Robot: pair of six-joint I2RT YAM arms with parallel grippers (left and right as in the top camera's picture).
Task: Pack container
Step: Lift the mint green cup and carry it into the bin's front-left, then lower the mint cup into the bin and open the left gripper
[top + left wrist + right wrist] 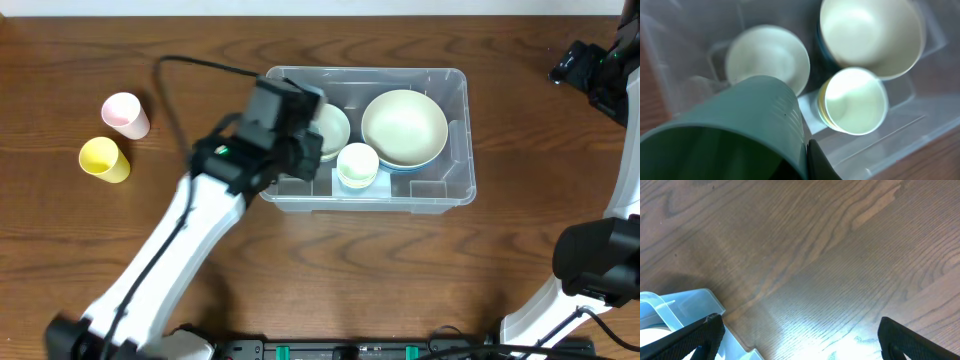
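Note:
The green cup should next go down and slightly back with my left gripper, to stand in the container's near corner, empty beside the small bowl.
The clear container [400, 203] stands mid-table. It holds a large cream bowl [404, 128], a small cream bowl [333, 128] and a pale cup [357, 164]. My left gripper [305, 148] hangs over the container's left part. In the left wrist view it [809, 156] is shut on the wall of a green cup [740, 135], held tilted above the small bowl [767, 57] and next to the pale cup [854, 101]. My right gripper [588, 68] is at the far right, away from the container. In the right wrist view it [800, 340] is open and empty over bare wood, with a container corner [687, 305] at the left.
A pink cup [124, 114] and a yellow cup [104, 159] lie on the table at the left. The left arm crosses the table from the front left up to the container. The right arm's base is at the front edge, right of centre.

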